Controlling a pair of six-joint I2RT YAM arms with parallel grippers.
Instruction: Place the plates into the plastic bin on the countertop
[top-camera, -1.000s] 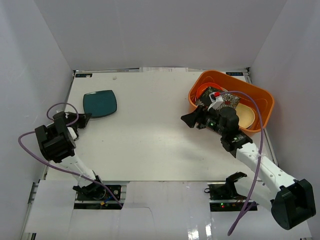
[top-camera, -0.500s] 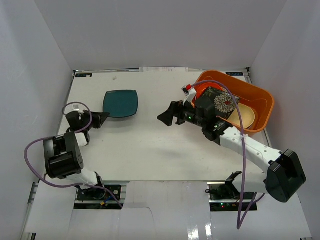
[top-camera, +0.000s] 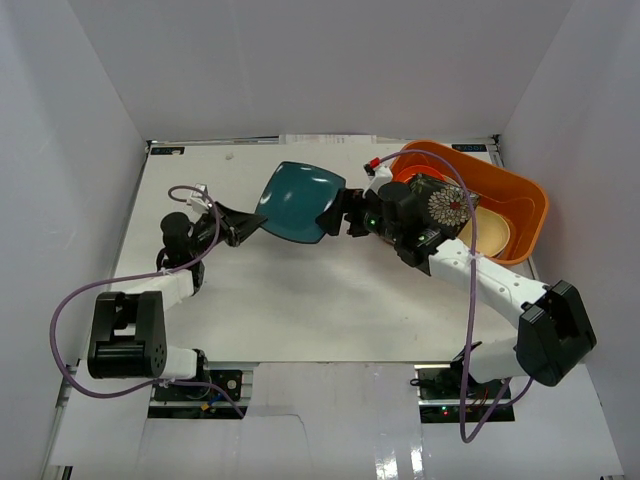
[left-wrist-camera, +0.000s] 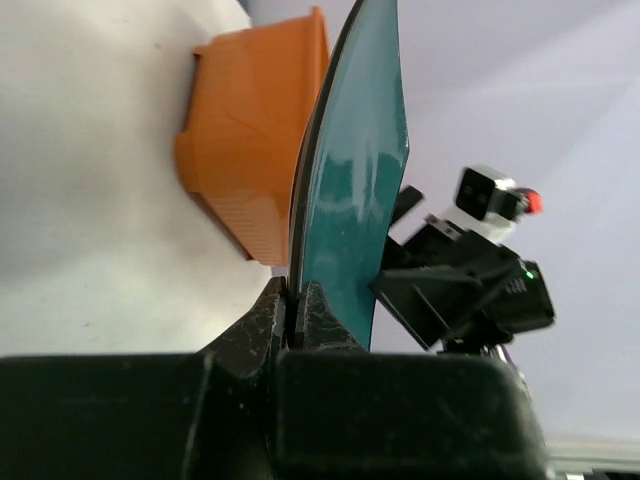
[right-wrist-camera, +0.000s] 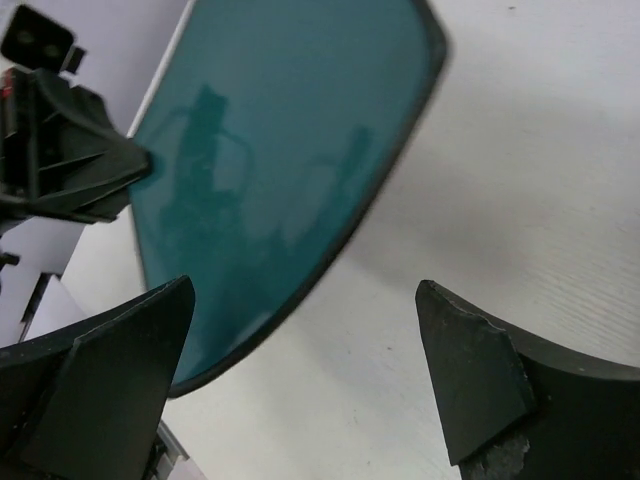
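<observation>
Next I will turn my right gripper to straddle the teal plate's rim and close on the teal plate's rim nearest the bin, since that rim slants outside its open fingers.
My left gripper (top-camera: 243, 225) is shut on the rim of the square teal plate (top-camera: 299, 202) and holds it tilted above the white countertop (top-camera: 280, 290), near its middle. In the left wrist view the plate (left-wrist-camera: 355, 170) stands edge-on in the jaws. My right gripper (top-camera: 336, 218) is open, right at the plate's right edge; the plate (right-wrist-camera: 280, 170) fills the upper left of the right wrist view, apart from both fingers. The orange plastic bin (top-camera: 520, 190) at the back right holds a black flowered plate (top-camera: 448, 208), a beige plate (top-camera: 488, 230) and a red-orange one (top-camera: 405, 182).
White panels wall the counter on the left, back and right. The bin (left-wrist-camera: 255, 130) shows beyond the plate in the left wrist view. Purple cables loop beside both arms.
My left gripper has lifted the teal plate from the back left and carried it right toward the middle. My right arm has swung left from the bin to meet the plate.
</observation>
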